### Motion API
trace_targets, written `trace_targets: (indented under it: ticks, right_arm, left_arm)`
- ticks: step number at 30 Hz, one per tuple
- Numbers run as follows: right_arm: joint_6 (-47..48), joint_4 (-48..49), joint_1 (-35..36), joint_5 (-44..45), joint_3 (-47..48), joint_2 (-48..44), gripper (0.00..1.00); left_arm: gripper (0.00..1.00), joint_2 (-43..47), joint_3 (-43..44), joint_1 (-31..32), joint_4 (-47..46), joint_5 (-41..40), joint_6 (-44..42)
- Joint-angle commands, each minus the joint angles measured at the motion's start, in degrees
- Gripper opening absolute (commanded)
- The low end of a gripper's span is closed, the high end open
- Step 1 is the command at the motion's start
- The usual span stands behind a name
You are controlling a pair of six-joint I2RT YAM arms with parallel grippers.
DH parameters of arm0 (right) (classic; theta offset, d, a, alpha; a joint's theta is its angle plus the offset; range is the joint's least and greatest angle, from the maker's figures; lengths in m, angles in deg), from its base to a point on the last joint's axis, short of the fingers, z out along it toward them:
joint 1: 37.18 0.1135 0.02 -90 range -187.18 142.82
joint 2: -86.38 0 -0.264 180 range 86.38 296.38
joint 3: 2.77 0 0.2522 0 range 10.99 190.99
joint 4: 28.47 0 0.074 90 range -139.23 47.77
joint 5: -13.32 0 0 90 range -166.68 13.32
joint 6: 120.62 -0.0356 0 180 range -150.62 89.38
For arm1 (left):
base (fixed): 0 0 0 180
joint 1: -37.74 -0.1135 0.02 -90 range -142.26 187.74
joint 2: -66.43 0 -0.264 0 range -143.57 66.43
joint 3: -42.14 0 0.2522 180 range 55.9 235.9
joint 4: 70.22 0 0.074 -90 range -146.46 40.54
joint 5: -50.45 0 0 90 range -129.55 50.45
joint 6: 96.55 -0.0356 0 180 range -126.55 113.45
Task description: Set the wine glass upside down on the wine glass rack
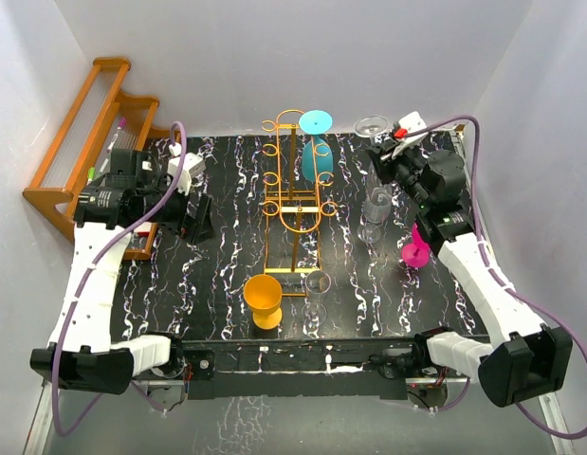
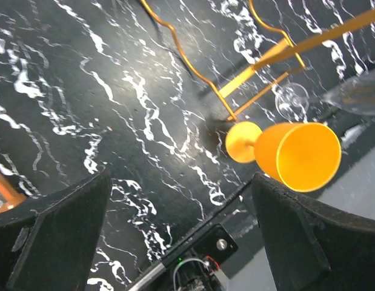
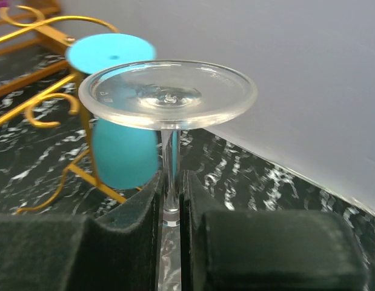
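Note:
I need to move my right gripper left in the top view next, slide the clear glass's stem in at the rack's hook beside the blue glass and let it go, because the hook is empty.
My right gripper point(image 1: 382, 152) is shut on the stem of a clear wine glass point(image 1: 372, 124), held upside down with its round foot on top, at the far right of the table. In the right wrist view the stem stands between the gripper point(image 3: 170, 197) and the foot point(image 3: 168, 94) spreads above the fingers; the bowl is hidden. The golden wire rack point(image 1: 291, 185) stands left of it at the table's middle, and shows in the right wrist view point(image 3: 51, 36). A blue glass point(image 1: 317, 142) hangs upside down on it. My left gripper point(image 1: 193, 213) is open and empty at the left.
An orange goblet point(image 1: 264, 299) and a clear glass point(image 1: 317, 289) stand near the front edge. A pink glass point(image 1: 415, 249) and clear glassware point(image 1: 375, 220) sit under my right arm. A brown wooden shelf point(image 1: 80, 152) stands at the far left. White walls enclose the table.

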Motion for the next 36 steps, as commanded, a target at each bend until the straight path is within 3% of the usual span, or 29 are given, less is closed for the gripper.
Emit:
trace_targets:
  ticks: [1,5,12,36]
  right_arm:
    - [0.3,8.5,-0.2,-16.3,2.0,3.0,0.08]
    - [-1.9,12.4,-0.2,-20.2,1.5,5.3,0.08]
    - [-3.7,16.6,-0.1,-25.9,0.7,7.8,0.08]
    - [-3.2,17.5,2.3,-27.2,6.1,16.1,0.08]
  left_arm:
    - [0.97,-3.1,0.7,-0.2,10.1,9.0,-5.3]
    - [0.97,-6.0,2.5,-0.1,16.5,13.2,-9.6]
    - [0.97,-3.4,-1.4,-0.1,13.7,13.7,-7.7]
    - [0.97,-2.8,-4.2,0.2,10.6,10.3,-6.2]
